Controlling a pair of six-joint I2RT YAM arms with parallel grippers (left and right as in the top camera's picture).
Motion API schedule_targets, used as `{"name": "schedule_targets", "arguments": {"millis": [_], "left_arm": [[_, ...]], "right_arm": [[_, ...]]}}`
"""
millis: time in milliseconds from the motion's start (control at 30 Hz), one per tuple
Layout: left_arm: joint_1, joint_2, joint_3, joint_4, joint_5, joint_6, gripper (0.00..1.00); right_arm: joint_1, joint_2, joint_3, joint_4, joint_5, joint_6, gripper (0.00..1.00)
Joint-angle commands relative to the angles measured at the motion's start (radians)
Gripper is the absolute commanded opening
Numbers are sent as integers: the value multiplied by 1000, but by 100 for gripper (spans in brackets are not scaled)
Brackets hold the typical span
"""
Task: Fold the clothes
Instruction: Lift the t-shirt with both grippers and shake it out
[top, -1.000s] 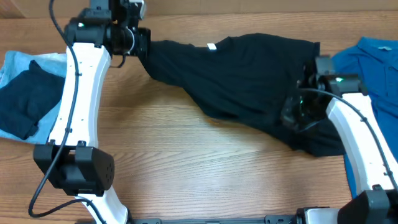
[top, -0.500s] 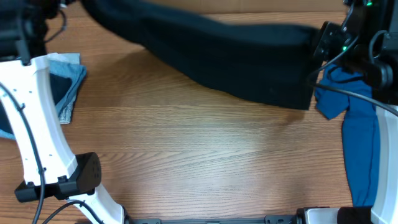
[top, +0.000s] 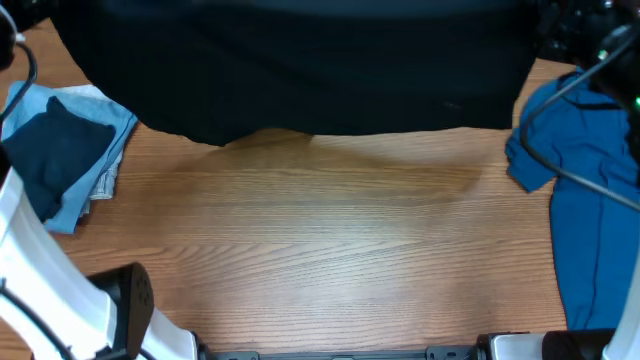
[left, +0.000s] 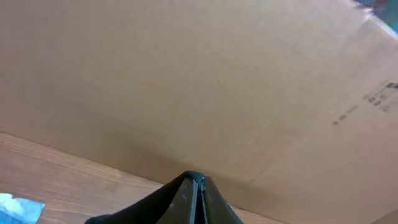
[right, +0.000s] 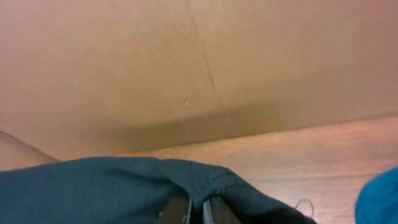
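The black shirt comes down and back in my right gripper onto the bare wood beside the bright blue shirt (top: 590, 200) next for release, because it hangs above the table.
The black shirt (top: 300, 70) hangs spread wide across the top of the overhead view, lifted off the table, with its lower hem just above the wood. In the left wrist view my left gripper (left: 198, 186) is shut on a pinch of the black shirt (left: 149, 205), which drapes down to the left. My right gripper (right: 198, 208) is shut on another part of the black shirt (right: 93, 186), whose fabric folds over the fingertips. A bright blue shirt (top: 590, 200) lies on the right side of the table. My right gripper still shows at the top right corner of the overhead view.
A pile of light blue and dark navy garments (top: 60, 150) lies at the left edge. The wooden table (top: 330, 260) stretches in front of the hanging shirt. A cardboard wall (left: 186, 81) stands behind the table. My left arm's white link (top: 40, 290) rises at the front left.
Both arms have risen and moved apart, lifting the black shirt from a band stretched across the table into a wide hanging spread. The blue shirt's near corner has been uncovered.
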Motion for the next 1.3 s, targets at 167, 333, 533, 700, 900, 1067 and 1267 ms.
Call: {"name": "schedule_targets", "arguments": {"millis": [167,333,533,700,900,1067,1267], "left_arm": [[8,-178,24,-40,-146,72,4],[8,-218,24,-98,-166,83,4],[7,-212,8,-135,-54,82,4],[5,-39,-14,-120,7,83,4],[5,229,-14,374,179,51,4],[8,249,-14,594,151,107,4],[18,256,-29,273,108,385,4]], "right_arm": [[-3,-29,104,-39,17,5,4],[-3,-86,104,-85,17,67,4],[-3,-85,103,-94,-13,80,4],[-3,95,103,-14,-79,79,4],[-3,313,103,497,-201,15,4],[-3,330,103,726,-201,15,4],[-3,500,102,640,-324,22,4]]}}
